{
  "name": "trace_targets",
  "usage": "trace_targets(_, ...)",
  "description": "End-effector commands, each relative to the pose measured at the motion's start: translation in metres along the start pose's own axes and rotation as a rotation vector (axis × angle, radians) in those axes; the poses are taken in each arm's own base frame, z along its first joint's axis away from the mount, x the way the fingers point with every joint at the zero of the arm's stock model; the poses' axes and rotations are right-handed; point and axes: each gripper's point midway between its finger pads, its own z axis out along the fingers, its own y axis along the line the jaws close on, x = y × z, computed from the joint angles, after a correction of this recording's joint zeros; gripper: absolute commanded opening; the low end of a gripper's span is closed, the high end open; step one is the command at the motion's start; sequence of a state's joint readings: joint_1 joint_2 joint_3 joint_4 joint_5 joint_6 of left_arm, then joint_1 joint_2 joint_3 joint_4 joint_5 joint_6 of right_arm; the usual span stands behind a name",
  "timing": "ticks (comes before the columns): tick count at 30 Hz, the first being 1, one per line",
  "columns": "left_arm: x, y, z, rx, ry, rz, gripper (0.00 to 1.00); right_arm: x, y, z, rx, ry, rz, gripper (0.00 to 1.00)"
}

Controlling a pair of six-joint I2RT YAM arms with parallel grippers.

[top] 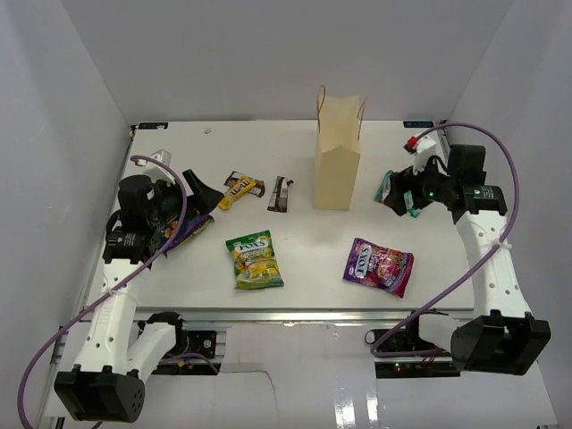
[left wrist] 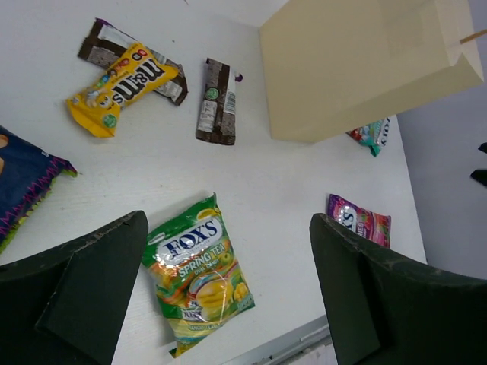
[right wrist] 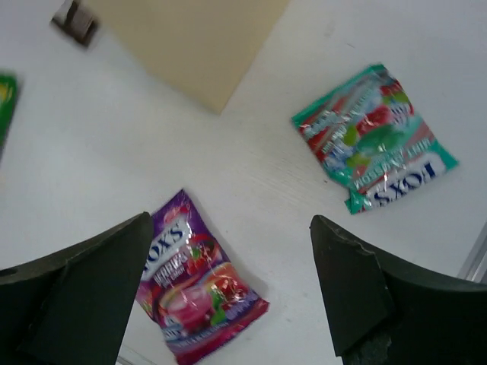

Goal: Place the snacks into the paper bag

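Note:
My right gripper lowers back and to the left in the top view onto the purple candy bag's lettered end next, because the bag lies flat and uncovered.
The tan paper bag stands upright at the back centre; it also shows in the left wrist view. A green-yellow candy bag and a purple candy bag lie flat in front. A yellow-brown packet and a dark brown bar lie left of the paper bag. My left gripper is open and empty above a dark purple bag. My right gripper is open and empty, raised by the teal packet. The purple candy bag lies below its left finger.
White walls enclose the table on the left, back and right. A metal rail runs along the near edge. A second brown bar lies partly under the yellow-brown packet. Purple cables loop beside both arms.

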State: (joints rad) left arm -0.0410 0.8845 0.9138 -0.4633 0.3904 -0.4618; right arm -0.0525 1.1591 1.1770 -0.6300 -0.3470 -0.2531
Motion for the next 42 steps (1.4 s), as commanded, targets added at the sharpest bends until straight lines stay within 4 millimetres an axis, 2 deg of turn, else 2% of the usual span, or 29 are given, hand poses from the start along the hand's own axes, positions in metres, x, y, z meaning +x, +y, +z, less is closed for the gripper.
trace_targets(1,0.016,-0.012,-0.005,0.065,0.069,-0.069,0.98,0.021,0.087,-0.030,-0.533,-0.030,-0.494,0.90)
trace_targets(2,0.021,-0.011,-0.005,0.060,0.082,-0.083,0.98,0.033,0.105,-0.026,-0.581,0.007,-0.575,0.90)
trace_targets(3,0.026,-0.009,-0.005,0.055,0.097,-0.098,0.98,0.053,0.108,-0.021,-0.599,0.055,-0.605,0.90)
trace_targets(6,0.041,-0.008,-0.004,0.064,0.139,-0.149,0.98,0.091,0.114,-0.008,-0.613,0.155,-0.656,0.90)
trace_targets(8,0.048,-0.008,-0.003,0.074,0.165,-0.185,0.98,0.109,0.109,0.003,-0.576,0.236,-0.659,0.90)
trace_targets(10,0.054,-0.008,-0.002,0.078,0.186,-0.212,0.98,0.115,0.097,0.022,-0.510,0.289,-0.670,0.90)
trace_targets(12,0.060,-0.008,-0.001,0.077,0.209,-0.243,0.98,0.115,0.095,0.035,-0.500,0.322,-0.651,0.92)
trace_targets(16,0.076,-0.003,0.000,0.062,0.254,-0.295,0.98,0.121,0.116,0.059,-0.547,0.365,-0.629,0.92)
trace_targets(17,0.078,-0.003,0.000,0.058,0.259,-0.297,0.98,0.123,0.115,0.065,-0.521,0.384,-0.640,0.92)
trace_targets(18,0.080,-0.003,0.000,0.056,0.263,-0.307,0.98,0.129,0.112,0.073,-0.494,0.416,-0.646,0.93)
trace_targets(19,0.081,-0.002,0.000,0.053,0.267,-0.313,0.98,0.126,0.102,0.080,-0.427,0.432,-0.665,0.93)
trace_targets(21,0.086,-0.002,-0.001,0.048,0.278,-0.324,0.98,0.130,0.087,0.086,-0.364,0.480,-0.671,0.93)
trace_targets(22,0.087,-0.001,-0.002,0.044,0.277,-0.329,0.98,0.131,0.079,0.086,-0.340,0.497,-0.654,0.93)
trace_targets(26,0.098,0.006,-0.003,0.019,0.286,-0.356,0.98,0.152,0.065,0.089,-0.314,0.564,-0.624,0.94)
trace_targets(30,0.101,0.007,0.000,0.013,0.302,-0.362,0.98,0.157,0.053,0.099,-0.258,0.578,-0.562,0.94)
trace_targets(32,0.102,0.008,0.002,0.011,0.314,-0.355,0.98,0.160,0.058,0.101,-0.283,0.586,-0.526,0.94)
trace_targets(36,0.100,0.007,0.007,0.014,0.332,-0.340,0.98,0.184,0.080,0.091,-0.419,0.652,-0.448,0.96)
trace_targets(40,0.102,0.009,0.010,0.004,0.338,-0.341,0.98,0.204,0.085,0.082,-0.456,0.703,-0.414,1.00)
trace_targets(42,0.102,0.010,0.010,0.005,0.338,-0.339,0.98,0.212,0.084,0.077,-0.457,0.723,-0.391,0.91)
